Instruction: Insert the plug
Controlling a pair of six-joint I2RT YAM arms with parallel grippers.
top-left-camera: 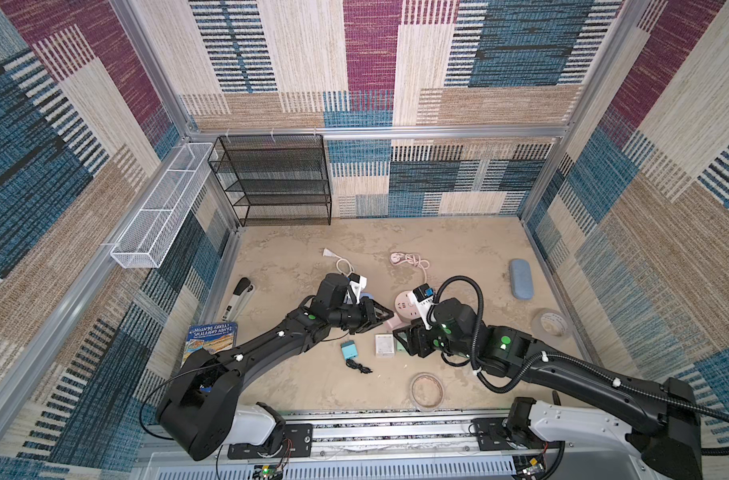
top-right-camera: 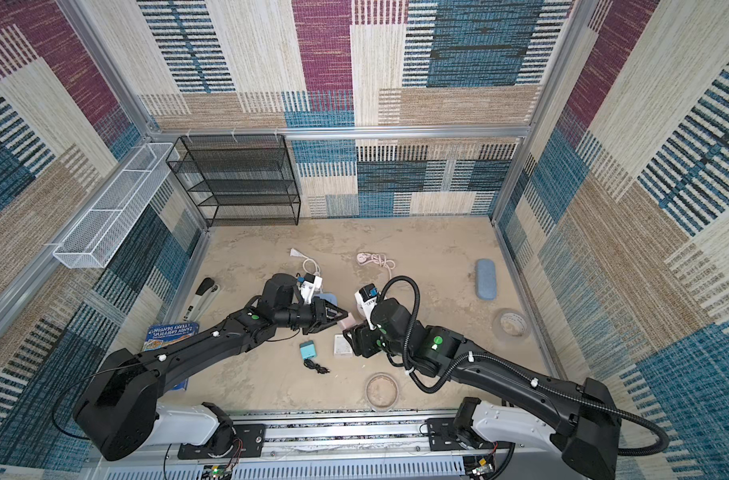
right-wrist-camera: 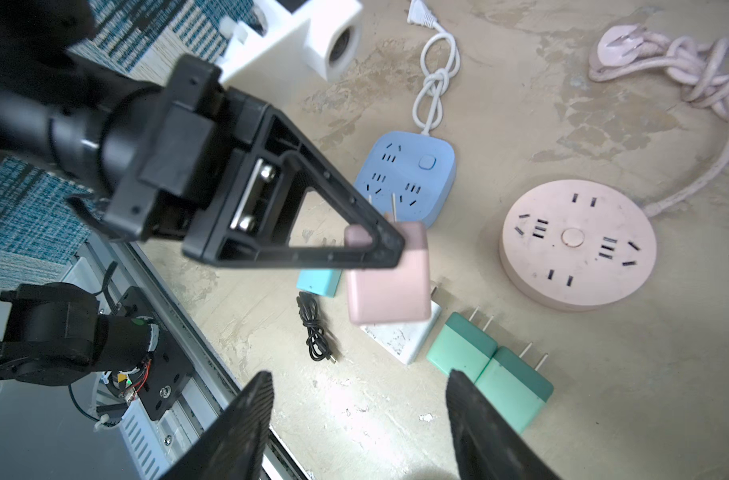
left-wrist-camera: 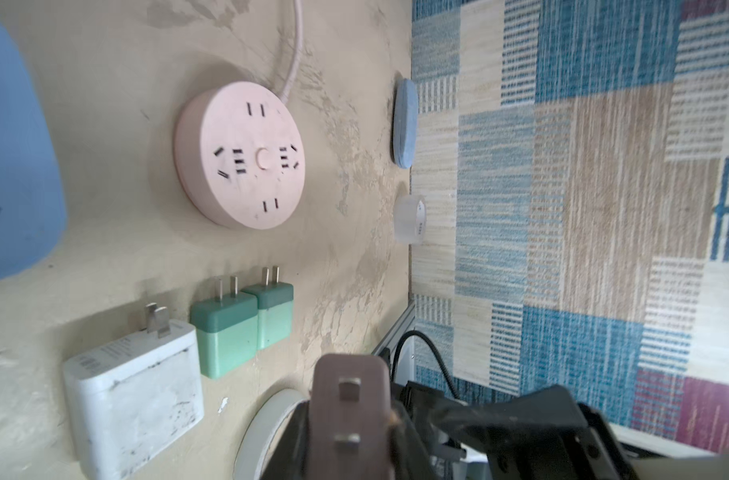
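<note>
The left gripper's fingers cover the plug's part by its prongs. My right gripper needs to tilt up and move outward onto the bare end of the plug [top-left-camera: 395, 322] [right-wrist-camera: 390, 305].
My left gripper [top-left-camera: 384, 316] [right-wrist-camera: 379, 245] is shut on the plug [right-wrist-camera: 387, 270] [top-left-camera: 391, 322], a pink square adapter. It hangs above the table, and its two prongs [left-wrist-camera: 348, 411] point toward the blue power strip [right-wrist-camera: 406, 174] [top-left-camera: 367, 296]. A round pink power strip [left-wrist-camera: 240, 153] [right-wrist-camera: 577, 245] [top-left-camera: 404, 305] lies flat just right of the plug, sockets facing up. My right gripper [right-wrist-camera: 358, 399] [top-left-camera: 402, 338] is open and holds nothing. It hovers over the table close to the plug and beside two green adapters [right-wrist-camera: 462, 353].
A white adapter [top-left-camera: 383, 345], a teal adapter [top-left-camera: 349, 350] and a coiled black cable [top-left-camera: 358, 366] lie near the front. Tape rolls [top-left-camera: 427, 390] [top-left-camera: 552, 324], a blue case [top-left-camera: 521, 278], a book [top-left-camera: 211, 336], a stapler [top-left-camera: 238, 297] and a black wire rack [top-left-camera: 271, 178] stand around.
</note>
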